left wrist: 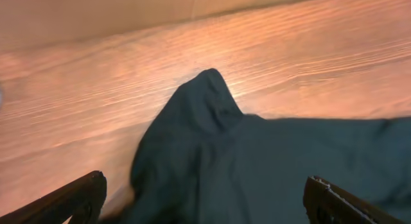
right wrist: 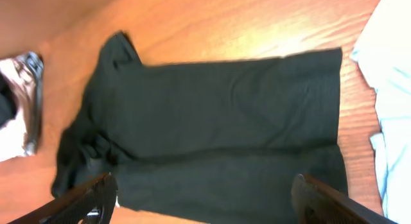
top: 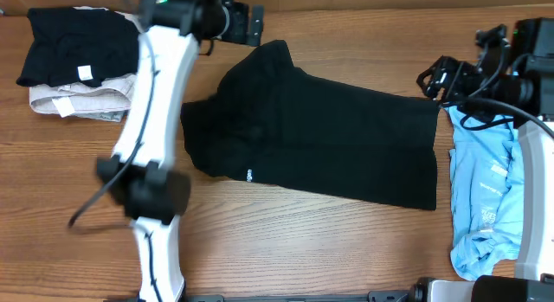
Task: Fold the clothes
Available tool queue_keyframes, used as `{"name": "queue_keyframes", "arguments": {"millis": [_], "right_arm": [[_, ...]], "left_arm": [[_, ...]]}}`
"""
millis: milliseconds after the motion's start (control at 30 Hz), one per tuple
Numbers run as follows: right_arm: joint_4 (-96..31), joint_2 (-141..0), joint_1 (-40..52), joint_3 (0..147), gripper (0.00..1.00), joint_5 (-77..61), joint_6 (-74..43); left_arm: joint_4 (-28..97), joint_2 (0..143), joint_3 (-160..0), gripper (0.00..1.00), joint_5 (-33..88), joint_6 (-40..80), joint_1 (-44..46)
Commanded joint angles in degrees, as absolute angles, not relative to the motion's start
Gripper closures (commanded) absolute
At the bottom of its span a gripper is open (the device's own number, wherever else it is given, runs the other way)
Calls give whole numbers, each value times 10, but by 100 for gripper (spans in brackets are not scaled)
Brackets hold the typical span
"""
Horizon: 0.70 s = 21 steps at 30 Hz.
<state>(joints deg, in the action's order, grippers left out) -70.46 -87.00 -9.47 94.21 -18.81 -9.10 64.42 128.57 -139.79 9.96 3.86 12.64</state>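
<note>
I need to lower my left gripper next, with its fingers on both sides of the edge of the sleeve's top that faces the folded clothes, and then close it there.
A black T-shirt (top: 320,133) lies partly folded across the middle of the wooden table, its sleeve peak pointing to the back. My left gripper (top: 245,23) is open and empty at the back of the table, just above that sleeve; the left wrist view shows the sleeve (left wrist: 209,99) between its spread fingers (left wrist: 205,198). My right gripper (top: 440,77) is open and empty above the shirt's right back corner. The right wrist view shows the whole shirt (right wrist: 218,121) below its spread fingers (right wrist: 205,192).
A folded black garment (top: 74,44) lies on a folded beige one (top: 78,101) at the back left. A light blue garment (top: 485,194) lies crumpled at the right edge, also in the right wrist view (right wrist: 392,89). The left arm (top: 151,146) crosses the table's left side.
</note>
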Motion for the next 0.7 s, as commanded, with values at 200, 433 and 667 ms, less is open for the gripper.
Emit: {"name": "queue_keyframes", "arguments": {"millis": [200, 433, 667], "right_arm": [[-741, -868, -89, 952, 9, -132, -85], [-745, -868, -89, 939, 9, -119, -85], [-739, -868, -89, 938, 10, -98, -85]], "left_arm": [[534, 1470, -1460, 0, 104, 42, 124], [448, 1531, -1460, 0, 71, 45, 124], [401, 1559, -1460, 3, 56, 45, 125]]}}
